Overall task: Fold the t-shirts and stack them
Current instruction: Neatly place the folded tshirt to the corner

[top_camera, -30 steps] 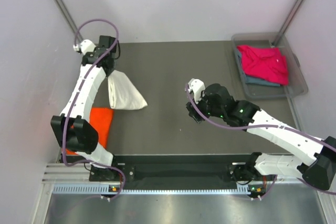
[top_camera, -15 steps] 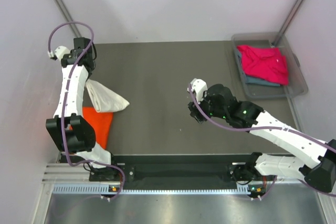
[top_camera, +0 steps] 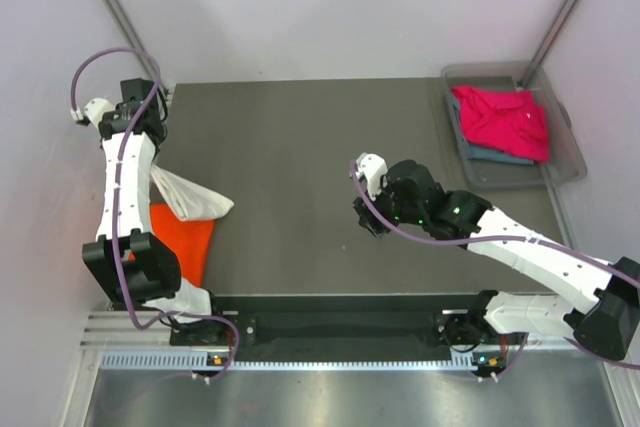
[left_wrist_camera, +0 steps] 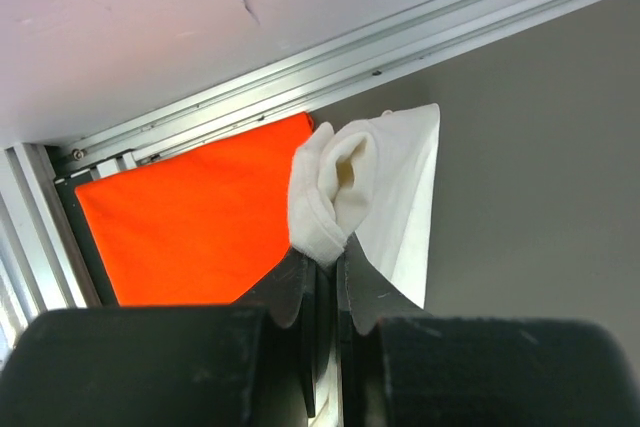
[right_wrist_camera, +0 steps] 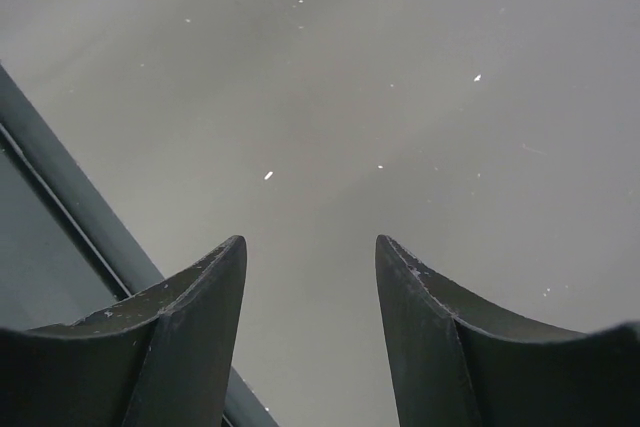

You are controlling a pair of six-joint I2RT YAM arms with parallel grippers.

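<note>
My left gripper moves back and down over the flat orange t-shirt next and releases the bunched corner there, as the cream-white t-shirt covers only its far edge.
My left gripper is shut on a bunched fold of the cream-white t-shirt and holds it lifted, so it hangs down over the table's left edge. In the top view the gripper is at the far left and the white shirt overlaps the back edge of the bright orange t-shirt, which lies flat at the near left and also shows in the left wrist view. My right gripper is open and empty over bare table; its wrist view shows the jaws wide apart. A magenta-pink shirt lies on a grey-blue one.
A clear plastic bin at the back right holds the pink and grey-blue shirts. The dark table is walled on the left, back and right. A metal rail runs along the left edge beside the orange shirt.
My left arm has swung left toward the wall, carrying the white shirt from mid-left of the table over to the orange shirt. The right arm has barely moved.
</note>
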